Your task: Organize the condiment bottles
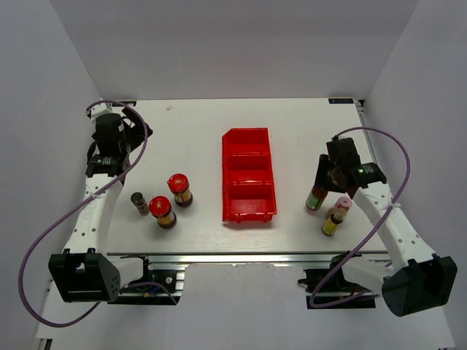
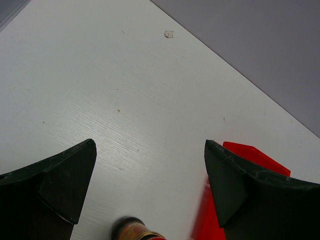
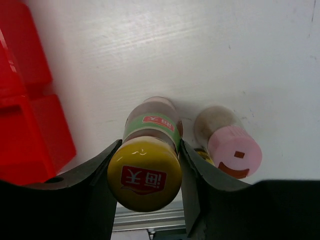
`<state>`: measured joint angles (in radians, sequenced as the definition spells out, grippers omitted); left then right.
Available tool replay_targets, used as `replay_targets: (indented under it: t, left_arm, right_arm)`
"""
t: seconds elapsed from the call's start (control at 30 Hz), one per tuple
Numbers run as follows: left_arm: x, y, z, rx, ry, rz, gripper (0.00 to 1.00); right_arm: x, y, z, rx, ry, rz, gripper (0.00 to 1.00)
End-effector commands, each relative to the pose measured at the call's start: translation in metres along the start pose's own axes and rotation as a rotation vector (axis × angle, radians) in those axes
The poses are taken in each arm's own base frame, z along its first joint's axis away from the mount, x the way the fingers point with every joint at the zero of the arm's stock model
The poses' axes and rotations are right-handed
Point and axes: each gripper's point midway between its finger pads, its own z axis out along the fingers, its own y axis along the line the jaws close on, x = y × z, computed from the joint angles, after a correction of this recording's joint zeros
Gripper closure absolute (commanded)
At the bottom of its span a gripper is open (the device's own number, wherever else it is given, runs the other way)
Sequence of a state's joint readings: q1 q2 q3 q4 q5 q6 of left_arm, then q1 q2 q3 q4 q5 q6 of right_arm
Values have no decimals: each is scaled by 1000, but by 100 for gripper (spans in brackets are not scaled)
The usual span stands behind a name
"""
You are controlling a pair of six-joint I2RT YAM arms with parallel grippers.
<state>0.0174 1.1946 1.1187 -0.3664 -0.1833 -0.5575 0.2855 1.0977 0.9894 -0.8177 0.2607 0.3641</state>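
Note:
I will next lift the yellow-capped bottle with my right gripper, carry it outward, lower it into the tray's far section (image 1: 249, 142), which is still empty, and release it.
My right gripper (image 1: 325, 177) is shut on the neck of the slim green-labelled, yellow-capped bottle (image 3: 145, 172), which it holds just above the table right of the red tray. The pink-capped bottle (image 3: 234, 151) stands just beside it to the right (image 1: 336, 217). Two squat dark jars with red lids (image 1: 179, 189) (image 1: 163, 211) and a small dark-capped bottle (image 1: 138, 203) stand left of the tray. My left gripper (image 1: 130, 130) is open and empty at the far left, above bare table (image 2: 150, 165); the foot of one jar (image 2: 131, 230) shows at the bottom edge of that view.
The red three-compartment tray (image 1: 249, 175) lies mid-table with nothing in it; it also shows in the right wrist view (image 3: 25, 125) and the left wrist view (image 2: 252, 155). White walls close the table at the back and sides. The aluminium front rail (image 1: 263, 257) runs along the near edge.

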Motion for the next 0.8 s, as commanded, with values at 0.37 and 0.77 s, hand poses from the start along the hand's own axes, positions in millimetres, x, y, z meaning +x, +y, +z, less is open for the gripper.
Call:
replay_targets:
  t: [0.37,0.77]
  left_arm:
    - [0,0,-6,9,-4,4,2]
    - [11,2,4,-5,39,3,2]
  right_arm:
    - [-180,124,-60,-319,-424,-132,76]
    - [-254,221,-18,-399,-471,-208,82]
